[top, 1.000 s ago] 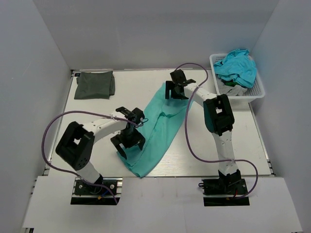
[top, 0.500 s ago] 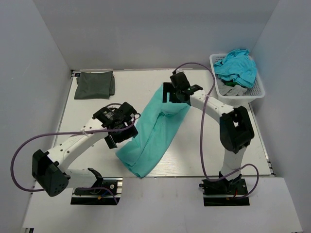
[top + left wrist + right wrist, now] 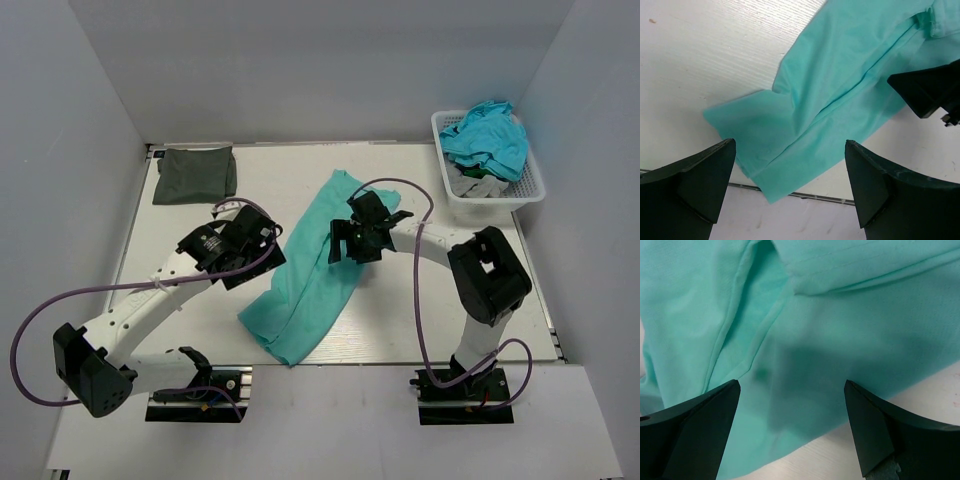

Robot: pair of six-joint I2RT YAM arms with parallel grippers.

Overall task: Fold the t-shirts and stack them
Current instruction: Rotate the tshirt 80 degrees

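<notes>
My open left gripper will move down and back next onto the corner at the teal-green t-shirt's near end (image 3: 244, 317), because that corner sticks out clear on the tabletop.
The teal-green t-shirt (image 3: 312, 272) lies folded lengthwise in a long diagonal strip at the table's middle. It also shows in the left wrist view (image 3: 840, 100) and fills the right wrist view (image 3: 805, 330). The dark olive-green shirt (image 3: 195, 174) lies folded square at the far left corner. My left gripper (image 3: 243, 250) is open and empty, raised beside the strip's left edge. My right gripper (image 3: 352, 243) is open and empty, low over the strip's right edge near its upper half.
A white basket (image 3: 530, 190) at the far right holds several more crumpled shirts, teal and grey. Grey walls enclose the table on three sides. The table's near edge rail (image 3: 810, 196) runs under the strip's lower corner.
Both grippers rose from the teal shirt. The right gripper came from the shirt's far end toward me to its middle right edge. The left arm stretched out and its gripper moved left and back.
</notes>
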